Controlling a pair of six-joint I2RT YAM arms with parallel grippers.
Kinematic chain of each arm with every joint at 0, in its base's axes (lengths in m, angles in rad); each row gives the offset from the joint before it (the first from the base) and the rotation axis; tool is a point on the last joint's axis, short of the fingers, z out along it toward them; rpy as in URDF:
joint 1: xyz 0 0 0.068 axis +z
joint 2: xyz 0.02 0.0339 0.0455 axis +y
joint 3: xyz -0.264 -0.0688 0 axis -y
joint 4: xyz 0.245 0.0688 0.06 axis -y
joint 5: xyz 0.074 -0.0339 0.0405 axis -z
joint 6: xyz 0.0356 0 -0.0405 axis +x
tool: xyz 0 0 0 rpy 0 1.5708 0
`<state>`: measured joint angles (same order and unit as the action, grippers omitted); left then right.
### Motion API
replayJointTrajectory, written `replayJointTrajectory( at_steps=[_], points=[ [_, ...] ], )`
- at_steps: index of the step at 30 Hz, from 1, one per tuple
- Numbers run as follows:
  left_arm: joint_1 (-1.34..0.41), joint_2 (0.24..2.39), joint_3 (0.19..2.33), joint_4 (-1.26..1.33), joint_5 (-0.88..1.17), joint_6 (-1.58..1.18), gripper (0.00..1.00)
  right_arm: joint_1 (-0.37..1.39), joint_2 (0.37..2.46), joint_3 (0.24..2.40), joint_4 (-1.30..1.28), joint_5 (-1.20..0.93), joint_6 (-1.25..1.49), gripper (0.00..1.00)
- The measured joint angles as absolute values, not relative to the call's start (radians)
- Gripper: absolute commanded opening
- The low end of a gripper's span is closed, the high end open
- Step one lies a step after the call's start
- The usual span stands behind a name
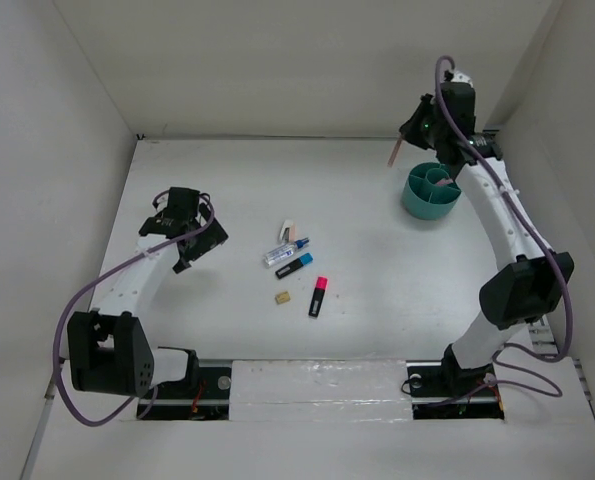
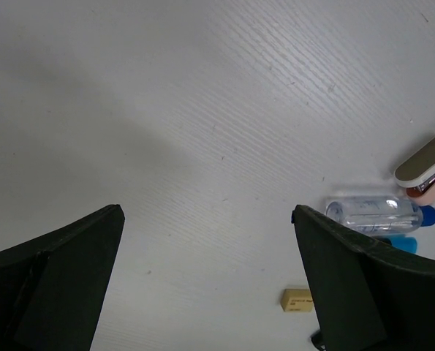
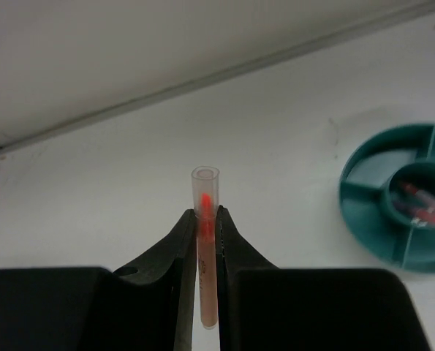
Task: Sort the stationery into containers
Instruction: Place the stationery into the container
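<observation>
Next, my right gripper carries the pen across and down into the cup's middle section [image 1: 438, 176] [image 3: 425, 199], then releases it. That section lies below my right gripper, to its right in the wrist view.
My right gripper [image 1: 409, 135] is shut on a thin pink pen [image 3: 205, 241] and holds it in the air left of the round teal cup [image 1: 430, 192]; the pen [image 1: 395, 152] hangs below the fingers. The cup [image 3: 363, 205] holds pink pens in its middle compartment. My left gripper [image 1: 199, 250] is open and empty over bare table, left of the loose items. These are a clear blue-capped tube [image 1: 284, 251], a blue-capped highlighter [image 1: 294, 265], a pink-capped highlighter [image 1: 318, 296], a tan block [image 1: 283, 297] and a white and pink stapler [image 1: 288, 230]. The tube [image 2: 378, 213], block [image 2: 297, 299] and stapler [image 2: 424, 164] show in the left wrist view.
White walls close in the table at the back and on both sides. The table's back edge [image 3: 224, 73] runs behind the held pen. Cables loop off both arms near the front corners.
</observation>
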<state>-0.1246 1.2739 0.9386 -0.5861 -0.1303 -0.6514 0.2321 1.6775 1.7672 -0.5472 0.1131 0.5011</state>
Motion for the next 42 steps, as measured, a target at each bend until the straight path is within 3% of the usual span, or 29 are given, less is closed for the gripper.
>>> replayJointTrajectory(
  at_steps=[10,26,42],
  points=[
    [-0.125,1.306,0.955,-0.567,-0.072,-0.625,1.0,0.028,1.625,1.617,-0.182,-0.086,0.313,0.0],
    [-0.125,1.307,0.953,-0.518,0.024,-0.586,1.0,0.06,1.69,1.481,0.215,0.324,0.172,0.0],
    [-0.125,1.401,0.953,-0.493,0.117,-0.568,1.0,0.011,1.703,1.207,0.331,0.393,0.178,0.0]
  ],
)
